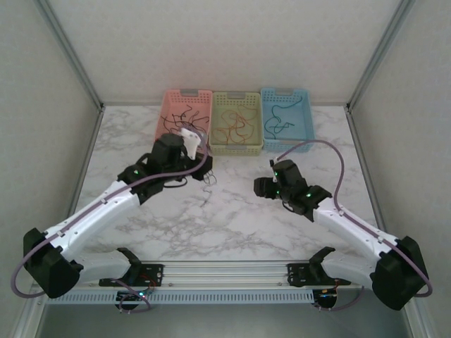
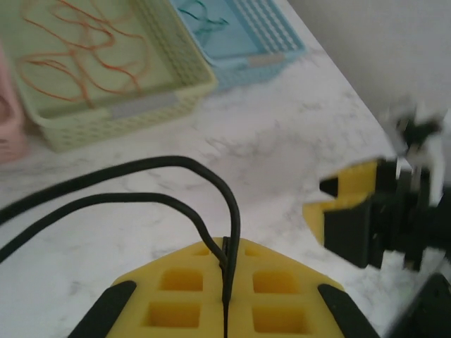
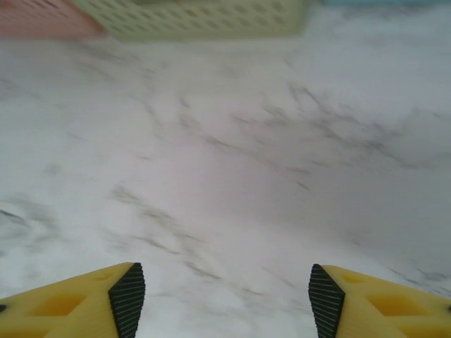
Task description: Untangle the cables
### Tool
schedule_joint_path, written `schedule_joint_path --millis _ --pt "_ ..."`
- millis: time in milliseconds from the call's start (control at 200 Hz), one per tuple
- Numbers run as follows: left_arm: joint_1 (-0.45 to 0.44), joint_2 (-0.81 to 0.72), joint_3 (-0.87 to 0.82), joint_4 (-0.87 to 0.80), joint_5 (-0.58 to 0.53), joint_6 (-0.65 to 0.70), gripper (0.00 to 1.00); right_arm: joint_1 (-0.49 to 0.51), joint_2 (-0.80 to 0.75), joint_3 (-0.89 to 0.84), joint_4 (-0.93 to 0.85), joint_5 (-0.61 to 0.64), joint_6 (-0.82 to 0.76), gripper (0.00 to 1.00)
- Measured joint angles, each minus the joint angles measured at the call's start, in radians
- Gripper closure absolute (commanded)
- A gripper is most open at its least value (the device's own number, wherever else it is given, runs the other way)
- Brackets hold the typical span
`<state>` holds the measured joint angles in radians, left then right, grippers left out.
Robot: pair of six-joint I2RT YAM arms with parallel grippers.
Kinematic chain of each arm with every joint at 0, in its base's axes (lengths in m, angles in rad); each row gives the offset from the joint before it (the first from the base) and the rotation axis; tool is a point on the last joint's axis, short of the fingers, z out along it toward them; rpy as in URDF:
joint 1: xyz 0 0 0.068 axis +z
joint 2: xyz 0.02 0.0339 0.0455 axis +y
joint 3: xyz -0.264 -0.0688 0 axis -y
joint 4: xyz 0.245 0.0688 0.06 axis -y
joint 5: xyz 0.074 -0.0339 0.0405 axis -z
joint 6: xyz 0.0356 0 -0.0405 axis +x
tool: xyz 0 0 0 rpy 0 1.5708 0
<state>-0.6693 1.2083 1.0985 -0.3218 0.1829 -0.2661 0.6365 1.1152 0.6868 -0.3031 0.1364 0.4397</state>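
Observation:
The black cables in my left gripper go outward over the pink basket next for release there, as other black cables already lie inside the pink basket (image 1: 186, 114) (image 2: 8, 127).
My left gripper (image 2: 229, 245) is shut on black cables (image 2: 151, 166), two strands that run out of the seam between its yellow fingers and loop off to the left above the marble. From above, the left gripper (image 1: 204, 171) hovers in front of the baskets, and a thin black cable (image 1: 207, 184) dangles from it to the table. My right gripper (image 3: 227, 299) stands open over bare marble with nothing between its pads. It faces the left gripper from the right, a short way off (image 1: 260, 187). More cables lie in the three baskets: black (image 1: 184, 113), orange (image 1: 236, 127) and teal (image 1: 278, 125).
Three baskets stand side by side at the back: pink (image 1: 168, 105), yellow-green (image 1: 237, 146) and blue (image 1: 304, 105). Grey walls and metal posts close in the marble table (image 1: 232, 218) on three sides. The arm bases and a rail line the near edge.

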Motion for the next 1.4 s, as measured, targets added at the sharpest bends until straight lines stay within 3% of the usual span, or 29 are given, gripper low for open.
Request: schedule_joint_path --millis 340,661,901,1046,1111,1196,1241,1397 --pt "0.164 0.242 0.468 -0.177 -0.142 -0.003 1.0 -0.002 0.027 -0.116 0.121 0.219 -0.036 0.39" --pt "0.274 0.635 0.952 -0.282 -0.189 -0.003 1.0 -0.002 -0.006 -0.129 0.145 0.241 -0.036 0.4" --pt "0.29 0.891 1.196 -0.372 -0.216 -0.008 1.0 -0.002 -0.049 -0.145 0.15 0.241 -0.036 0.4" --pt "0.307 1.014 1.304 -0.415 -0.223 -0.019 0.95 -0.002 -0.049 -0.146 0.151 0.241 -0.036 0.4" --pt "0.319 1.054 1.327 -0.426 -0.223 -0.026 0.87 -0.002 -0.048 -0.146 0.151 0.241 -0.036 0.4" --pt "0.333 1.09 1.331 -0.444 -0.222 -0.039 0.6 -0.002 -0.048 -0.146 0.151 0.241 -0.036 0.4" --pt "0.34 1.106 1.331 -0.453 -0.221 -0.05 0.51 -0.002 -0.046 -0.146 0.151 0.24 -0.036 0.4" --pt "0.356 1.126 1.331 -0.497 -0.213 -0.056 0.37 -0.002 -0.043 -0.146 0.151 0.238 -0.036 0.4"
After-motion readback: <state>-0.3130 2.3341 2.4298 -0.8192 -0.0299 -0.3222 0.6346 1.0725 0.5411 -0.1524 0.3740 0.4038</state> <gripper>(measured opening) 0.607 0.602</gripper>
